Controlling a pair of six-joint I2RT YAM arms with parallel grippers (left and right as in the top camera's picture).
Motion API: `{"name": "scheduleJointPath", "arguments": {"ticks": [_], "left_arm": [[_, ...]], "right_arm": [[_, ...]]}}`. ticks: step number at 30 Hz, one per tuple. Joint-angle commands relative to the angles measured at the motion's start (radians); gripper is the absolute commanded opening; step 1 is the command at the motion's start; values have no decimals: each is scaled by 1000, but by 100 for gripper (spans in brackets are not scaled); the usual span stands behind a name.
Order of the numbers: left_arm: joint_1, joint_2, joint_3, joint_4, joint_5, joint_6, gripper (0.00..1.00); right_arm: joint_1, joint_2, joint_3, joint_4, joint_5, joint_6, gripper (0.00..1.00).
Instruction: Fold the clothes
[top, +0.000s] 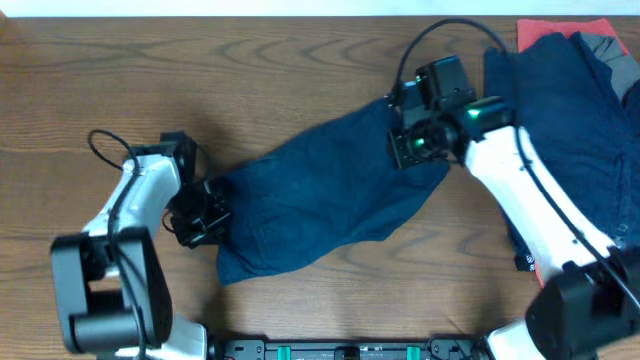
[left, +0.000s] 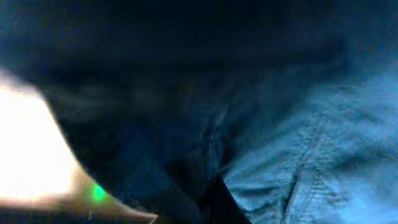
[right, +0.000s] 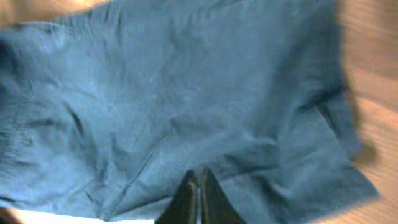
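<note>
My left gripper lifts over to the garment's opposite end, to its right in the overhead view, and lets go next, as the cloth lies stretched.
A dark navy garment (top: 320, 200) lies stretched slantwise across the table's middle. My left gripper (top: 205, 215) is at its left edge. In the left wrist view, dark navy cloth (left: 298, 162) fills the picture right up to the jaws, so the gripper looks shut on a bunched fold. My right gripper (top: 415, 145) is at the garment's upper right corner. Its fingers (right: 199, 183) are pressed together on the navy cloth (right: 174, 93), and creases run toward the tips. More clothes lie piled at the back right: navy (top: 565, 100), coral-red (top: 550, 28) and grey (top: 603, 45).
The wooden table (top: 250, 70) shows around the garment and in the right wrist view (right: 373, 74). The pile at the back right lies close behind my right arm. A black and green fixture (top: 340, 350) runs along the front edge.
</note>
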Motion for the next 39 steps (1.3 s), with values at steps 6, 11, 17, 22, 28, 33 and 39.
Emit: {"name": "scheduleJointPath", "arguments": {"ticks": [6,11,17,22,28,33,39], "left_arm": [[1,-197,229,-171,-4,10,6],[-3,-234,334,-207,42,14,6],[-8,-234,358,-202,110,14,6],[-8,-235,358,-180,134,14,6],[-8,-235,358,-184,135,14,6],[-23,-235,358,-188,135,14,6],[-92,-235,358,-178,135,14,6]], "right_arm": [[183,246,-2,93,-169,-15,1],[336,400,-2,213,-318,-13,1],[506,484,-2,437,-394,79,1],[563,477,14,525,-336,84,1],[479,393,101,242,-77,87,1],[343,266,132,-14,112,87,1],[191,230,121,-211,192,82,1]]}}
